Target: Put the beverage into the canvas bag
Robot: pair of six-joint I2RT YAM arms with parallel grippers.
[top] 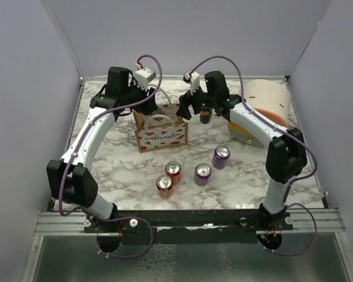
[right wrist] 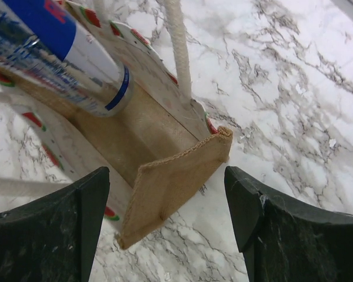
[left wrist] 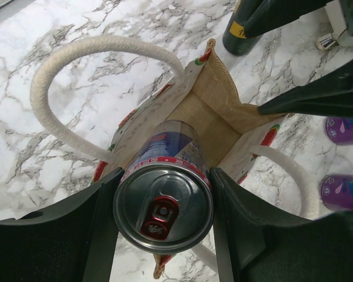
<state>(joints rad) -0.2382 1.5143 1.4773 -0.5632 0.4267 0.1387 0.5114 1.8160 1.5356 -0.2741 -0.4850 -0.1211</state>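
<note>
The can's base still hangs above the bag's tan bottom, so I should next lower my left gripper there through the bag's opening and release the can.
The canvas bag stands open at the table's back middle, tan with white rope handles and watermelon print. My left gripper is over its mouth, shut on a blue-and-silver beverage can with a red tab. The can hangs upright with its lower part inside the bag. My right gripper is open at the bag's right end. In the right wrist view its jaws stand either side of the tan end panel without touching it, and the can shows inside the bag.
Two red cans and two purple cans stand in front of the bag. A dark bottle with a yellow label stands right of the bag. A peach-and-yellow domed container sits at the back right.
</note>
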